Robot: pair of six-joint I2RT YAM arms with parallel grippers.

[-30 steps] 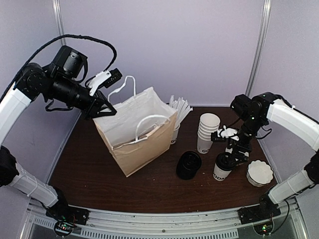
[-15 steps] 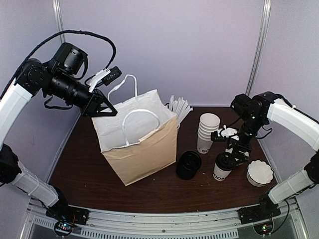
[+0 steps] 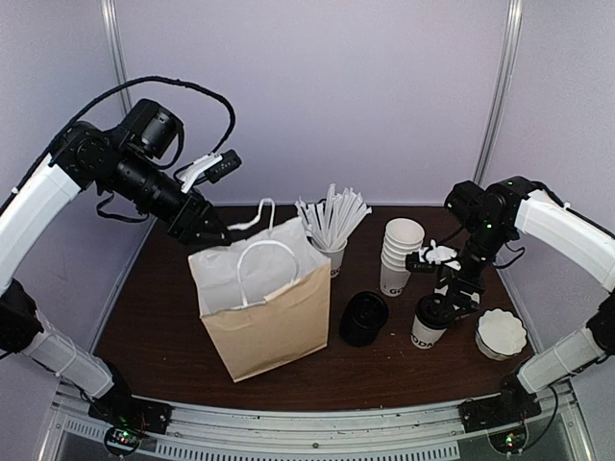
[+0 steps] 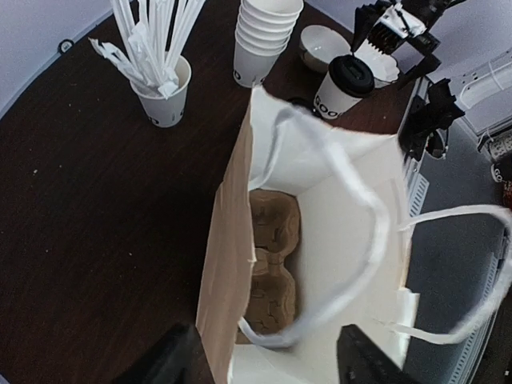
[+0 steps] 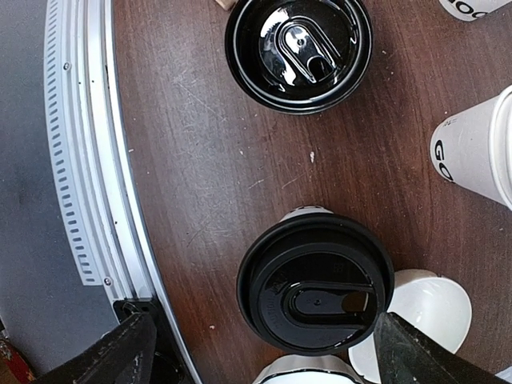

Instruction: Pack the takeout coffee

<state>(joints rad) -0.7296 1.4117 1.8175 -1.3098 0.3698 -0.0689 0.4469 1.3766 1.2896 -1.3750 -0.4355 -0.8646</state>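
Note:
I will next lower my right gripper around the coffee's black dome lid [image 5: 316,284] to close on its sides, as my open fingers are still above and wide of it.
The takeout coffee [image 3: 429,325], a white cup with a black dome lid [image 5: 316,292], stands at the right of the table. My right gripper [image 3: 448,291] hovers straight above it, open, its fingers [image 5: 126,350] wide of the lid on both sides and apart from it. The brown paper bag [image 3: 269,312] stands upright and open at the centre left, with a cardboard cup carrier [image 4: 272,264] on its bottom. Over the bag's back left rim my left gripper [image 3: 208,230] is open, its fingers [image 4: 166,362] straddling the rim without touching it. The coffee [image 4: 344,80] also shows beyond the bag.
A stack of black lids [image 3: 364,318] sits between bag and coffee. Behind stand a stack of lidless white cups [image 3: 399,254] and a cup of white sticks [image 3: 332,252]. A white bowl [image 3: 502,333] lies right of the coffee. The bag's white handles [image 4: 376,240] arch over its mouth.
My left gripper has opened and let go of the bag's rim, moving right and down. The bag has dropped back to stand upright. The right arm has not moved.

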